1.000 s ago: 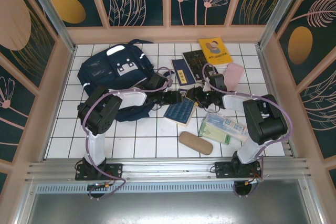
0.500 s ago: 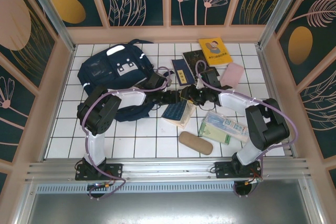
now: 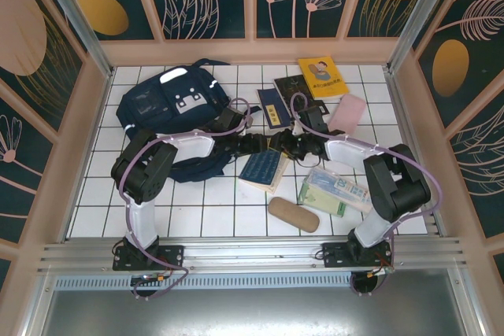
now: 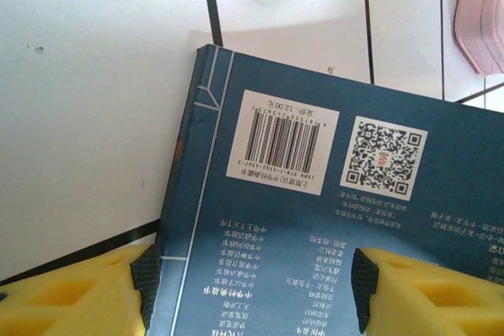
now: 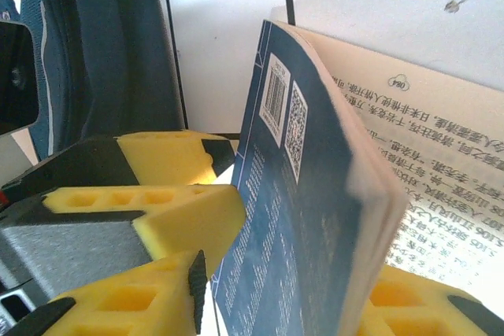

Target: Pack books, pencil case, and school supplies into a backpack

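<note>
The left gripper leaves the book's broad cover toward the backpack [image 3: 169, 108] next and tilts to close around the book's spine, since the spine lies on that side.
A dark blue book [image 3: 264, 169] lies partly open at mid table, some pages lifted along with the barcode cover [image 4: 315, 218] facing my left wrist camera. My right gripper [image 3: 285, 147] straddles the book's edge [image 5: 315, 218] and is open around it, cover and fanned pages between its yellow fingers [image 5: 142, 304]. My left gripper [image 3: 253, 145] is open, with its fingers [image 4: 79, 297] spread wide against the cover. The navy backpack [image 3: 169, 108] lies at the back left. A second dark blue book [image 3: 273, 108], a black book [image 3: 293, 88] and a yellow book [image 3: 323, 76] lie at the back.
A pink pouch [image 3: 349, 112] lies right of the books. The pale green-white packet [image 3: 335, 192] and the tan case [image 3: 293, 214] lie near the front right. Wooden walls [image 3: 94, 155] ring the white tiled table [image 3: 213, 210].
The dark blue book has gone from lying closed to lying partly open. The right gripper has closed in on it, moving slightly left.
</note>
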Available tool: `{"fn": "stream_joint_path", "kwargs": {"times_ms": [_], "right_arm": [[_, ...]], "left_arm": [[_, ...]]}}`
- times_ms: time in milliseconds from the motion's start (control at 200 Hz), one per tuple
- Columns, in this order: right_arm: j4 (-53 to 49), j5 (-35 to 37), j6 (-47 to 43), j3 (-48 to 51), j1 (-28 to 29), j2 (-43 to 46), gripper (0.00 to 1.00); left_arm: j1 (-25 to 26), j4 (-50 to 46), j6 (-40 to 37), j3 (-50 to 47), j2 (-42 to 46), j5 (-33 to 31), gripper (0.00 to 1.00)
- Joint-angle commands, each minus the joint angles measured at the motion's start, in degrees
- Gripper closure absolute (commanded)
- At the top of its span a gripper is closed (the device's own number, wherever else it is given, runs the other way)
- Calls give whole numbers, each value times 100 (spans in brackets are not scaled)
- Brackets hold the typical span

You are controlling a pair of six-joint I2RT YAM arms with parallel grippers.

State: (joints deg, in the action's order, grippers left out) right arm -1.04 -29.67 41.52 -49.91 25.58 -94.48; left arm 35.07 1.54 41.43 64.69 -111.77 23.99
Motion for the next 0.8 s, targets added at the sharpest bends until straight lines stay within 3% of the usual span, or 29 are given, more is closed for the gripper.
{"fn": "stream_joint_path", "kwargs": {"times_ms": [0,90,195,265,440,631,791], "right_arm": [[716,-215,407,96,129,-242,61],[975,-256,570,130,168,-405,67],[1074,-118,649,170,163,-465,91],[989,17,606,198,116,-416,100],[1398,-499,453,465,-78,-267,100],[2545,-1682,900,856,-313,-220,100],[3415,-2136,1441,1169,-516,10,100]], "left_arm": [[-9,246,193,-127,-3,334,33],[-24,293,250,-140,11,404,34],[-81,268,311,-193,176,315,34],[-205,291,421,-347,393,273,34],[-585,470,680,-1031,965,215,33],[-622,1121,976,-1516,905,925,34],[-619,1408,1120,-1622,884,1206,35]]}}
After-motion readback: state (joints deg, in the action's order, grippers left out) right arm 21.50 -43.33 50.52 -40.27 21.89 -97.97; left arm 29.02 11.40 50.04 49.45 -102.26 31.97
